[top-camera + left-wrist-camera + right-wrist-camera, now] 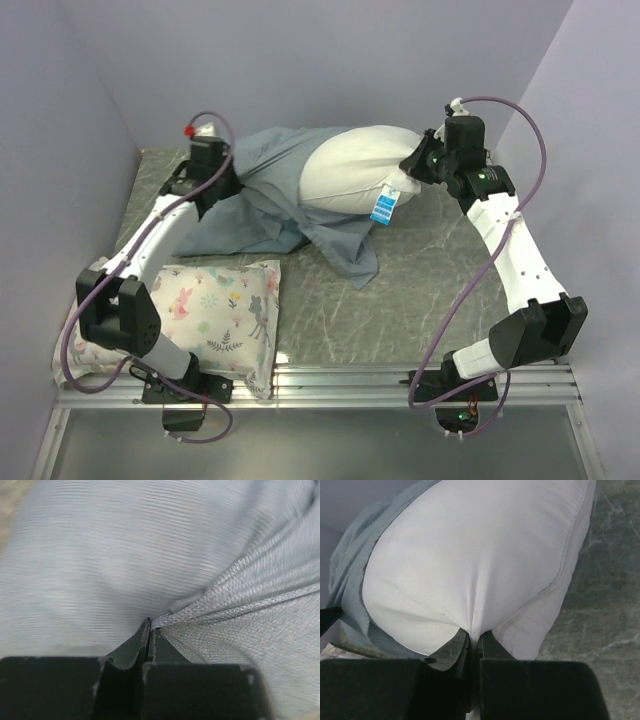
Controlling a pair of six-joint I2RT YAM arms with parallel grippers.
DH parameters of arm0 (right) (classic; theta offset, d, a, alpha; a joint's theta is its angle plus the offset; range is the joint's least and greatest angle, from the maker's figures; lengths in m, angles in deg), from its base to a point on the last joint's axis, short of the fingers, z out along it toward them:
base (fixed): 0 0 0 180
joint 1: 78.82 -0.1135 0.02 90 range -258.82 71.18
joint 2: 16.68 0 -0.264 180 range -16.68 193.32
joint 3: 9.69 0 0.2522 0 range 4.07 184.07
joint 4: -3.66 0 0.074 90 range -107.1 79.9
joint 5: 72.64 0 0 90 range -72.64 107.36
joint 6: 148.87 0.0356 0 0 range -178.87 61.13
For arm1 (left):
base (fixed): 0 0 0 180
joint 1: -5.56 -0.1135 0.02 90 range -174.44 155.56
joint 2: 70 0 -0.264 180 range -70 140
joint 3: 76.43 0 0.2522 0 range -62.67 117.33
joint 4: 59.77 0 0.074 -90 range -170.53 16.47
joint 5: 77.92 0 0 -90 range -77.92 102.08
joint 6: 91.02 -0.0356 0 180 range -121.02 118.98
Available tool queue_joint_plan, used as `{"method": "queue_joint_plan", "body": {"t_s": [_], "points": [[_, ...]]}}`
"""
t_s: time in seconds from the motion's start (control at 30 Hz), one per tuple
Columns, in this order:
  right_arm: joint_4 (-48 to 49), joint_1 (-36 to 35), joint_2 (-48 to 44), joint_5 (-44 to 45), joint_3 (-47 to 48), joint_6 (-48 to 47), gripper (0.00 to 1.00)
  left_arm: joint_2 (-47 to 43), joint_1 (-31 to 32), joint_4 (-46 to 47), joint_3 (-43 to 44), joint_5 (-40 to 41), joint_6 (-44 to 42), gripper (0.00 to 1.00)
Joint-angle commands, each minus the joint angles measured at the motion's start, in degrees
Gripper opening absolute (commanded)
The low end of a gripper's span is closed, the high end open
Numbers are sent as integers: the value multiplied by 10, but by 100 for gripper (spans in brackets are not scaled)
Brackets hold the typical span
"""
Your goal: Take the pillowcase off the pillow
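The pillow's bare end is up off the table, so my right gripper will lower and draw back next, setting that end on the table.
The plump white pillow (352, 170) lies at the back middle of the table, its right half bare, with a blue-and-white tag (384, 205) hanging at its near edge. The slate blue-grey pillowcase (262, 205) is bunched over its left end and spreads onto the table. My left gripper (222, 186) is shut on a fold of the pillowcase (165, 619) at the left. My right gripper (413, 160) is shut on the pillow's right end, pinching white fabric (474, 630). The pillow (470, 555) fills the right wrist view, the pillowcase edge (350, 585) at its left.
A white floral deer-print pillow (215, 305) lies at the near left beside the left arm's base. Purple walls close in the back and both sides. A metal rail (340, 385) runs along the near edge. The grey marbled tabletop (430, 270) shows at the right.
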Motion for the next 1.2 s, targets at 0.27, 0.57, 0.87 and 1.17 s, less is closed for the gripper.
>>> {"method": "queue_joint_plan", "body": {"t_s": [0.27, 0.57, 0.87, 1.17], "points": [[79, 54, -53, 10, -38, 7, 0, -76, -169, 40, -94, -65, 35, 1], [176, 54, -115, -8, -295, 27, 0, -127, -108, 44, -49, -114, -2, 43], [199, 43, -221, -14, -429, 38, 34, 4, 8, 10, 178, -71, -66, 70], [160, 37, -275, 6, -424, 21, 68, 281, 42, -99, 456, -265, -155, 84]]}}
